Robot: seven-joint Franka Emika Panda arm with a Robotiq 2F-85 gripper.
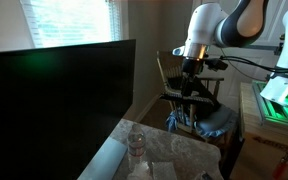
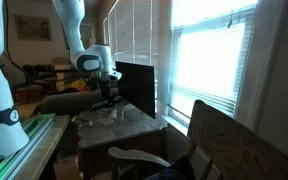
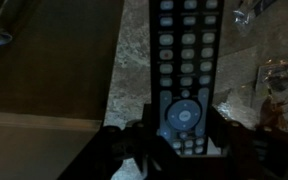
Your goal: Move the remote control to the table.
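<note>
The gripper lowers toward the bottle next and releases the remote control [image 3: 184,60] on the bare table beside it, since that part of the stone-look table is clear.
In the wrist view the black remote control [image 3: 184,60], with rows of pale buttons and a round pad, lies lengthwise between my fingers. My gripper [image 3: 182,130] is shut on its middle. Under it is the mottled stone-look table [image 3: 129,70], with the table's left edge and the dark floor beyond it. In both exterior views the gripper [image 1: 191,72] [image 2: 107,93] hangs from the white arm above the table [image 1: 174,150] [image 2: 134,128]. The remote is in sight there, held crosswise in the gripper.
A clear plastic bottle [image 1: 136,141] stands on the table. Crinkled clear plastic [image 3: 280,80] lies right of the remote. A slatted wooden chair [image 1: 174,75] with blue cloth [image 1: 216,122] stands behind the gripper. A big dark screen [image 1: 54,100] is beside the table, and a green-lit bench [image 1: 282,100] off to the side.
</note>
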